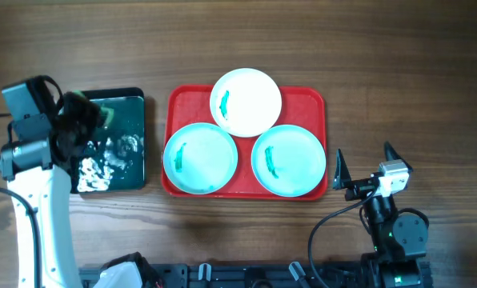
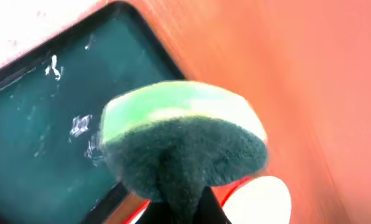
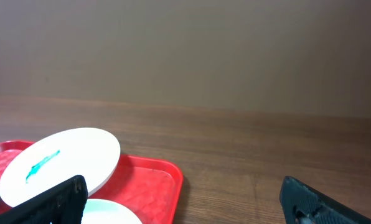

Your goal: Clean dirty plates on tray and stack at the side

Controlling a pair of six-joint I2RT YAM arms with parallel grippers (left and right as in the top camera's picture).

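Observation:
The smeared plate nearest the dark tray [image 1: 202, 160] is below the left gripper, to its right in the overhead view, so the robot will bring the sponge across and down there.
The red tray [image 1: 314, 100] lies mid-table and holds three plates, each with a green smear. The white plate [image 1: 250, 100] rests at the back, a pale turquoise plate [image 1: 206, 160] at the front left, another turquoise plate [image 1: 294, 164] at the front right. My left gripper [image 1: 90, 114] is above the dark tray and is shut on a green-and-dark sponge [image 2: 182, 140]. My right gripper [image 1: 362, 170] is open and empty, right of the red tray. The right wrist view shows the white plate [image 3: 67, 158] and the red tray's corner [image 3: 167, 180].
A smaller dark green-black tray [image 1: 134, 172] with white foam on it lies left of the red tray; it also shows in the left wrist view [image 2: 36, 124]. Bare wooden table surrounds both trays.

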